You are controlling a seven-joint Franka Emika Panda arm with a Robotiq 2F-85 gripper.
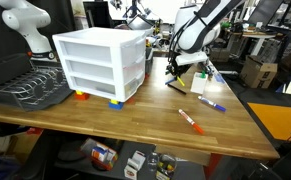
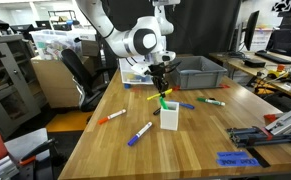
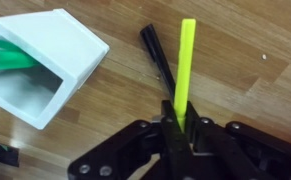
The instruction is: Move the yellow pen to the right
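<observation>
I should lift the yellow pen in my gripper next and carry it past the white cup (image 2: 168, 116) to the bare gap between the orange and blue markers. I should then lower the pen and release it there.
My gripper (image 3: 175, 125) is shut on the yellow pen (image 3: 186, 60), a slim straight yellow stick that points away from the jaws, low over the wooden table. A thin dark pen (image 3: 155, 52) lies on the table just beside it. In both exterior views the gripper (image 2: 161, 80) (image 1: 173, 68) hangs over the middle of the table, just behind a white cup (image 2: 168, 116). The yellow pen shows as a short yellow streak (image 2: 154, 97) below the fingers.
The white cup (image 3: 45, 65) holds a green marker (image 3: 5, 58). An orange-and-white marker (image 2: 111, 117), a blue marker (image 2: 139, 133) and a green marker (image 2: 211, 101) lie on the table. A grey bin (image 2: 200, 72) stands behind. A white drawer unit (image 1: 100, 62) and a dish rack (image 1: 30, 88) stand nearby.
</observation>
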